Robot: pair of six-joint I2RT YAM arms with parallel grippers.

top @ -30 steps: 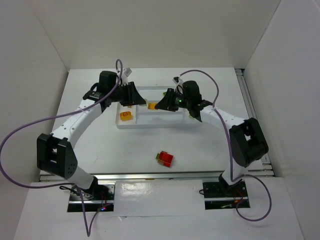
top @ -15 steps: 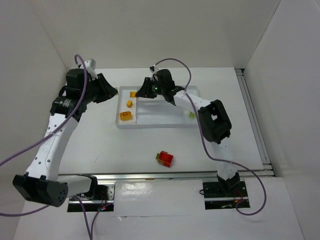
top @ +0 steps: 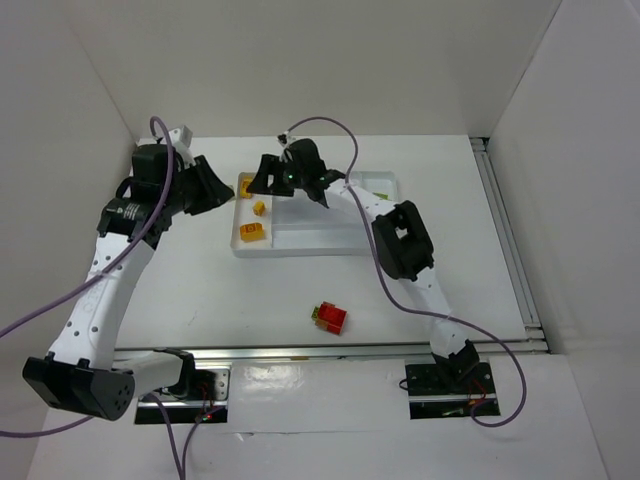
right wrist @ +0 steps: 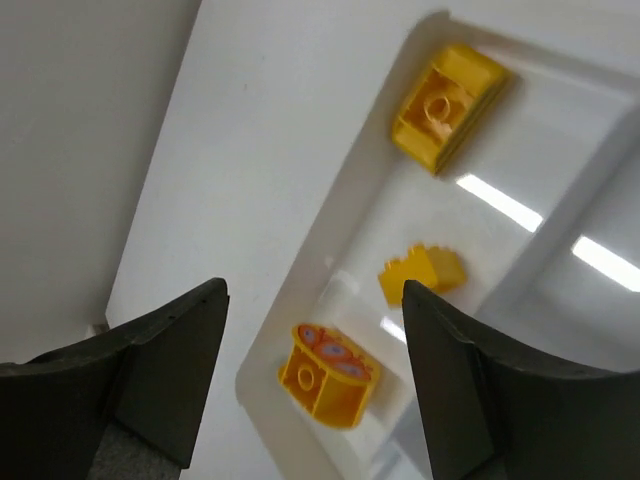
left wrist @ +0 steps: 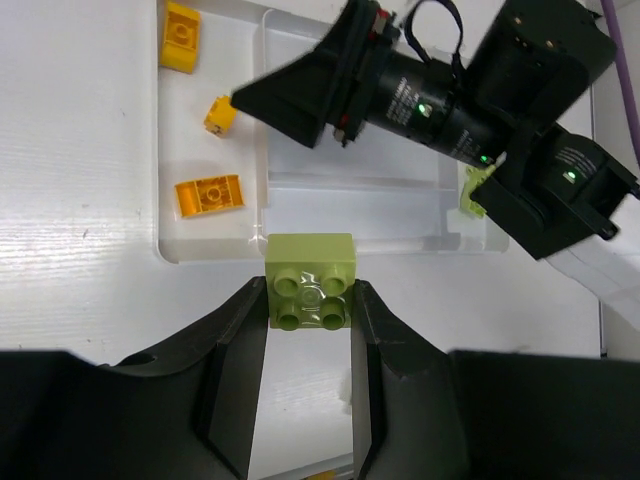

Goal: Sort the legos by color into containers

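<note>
Another lime green lego lies at the tray's opposite end section, so the left gripper needs to cross the white tray toward the right in the top view and release over that section.
My left gripper is shut on a lime green lego, held over the table just outside the white tray's left end. In the top view it hangs left of the tray. My right gripper stands open and empty over the tray's left end section, above three yellow legos. From the top it is at that same end. Another lime green lego lies at the tray's other end.
A red lego sits on the table in front of the tray, near the middle, with a small yellow-green piece against its left side. White walls close in the table on the left, back and right.
My right gripper travelled left along the tray with a yellow lego and opened, leaving it in the left end section. My left arm swung left, off the tray, keeping its green lego.
</note>
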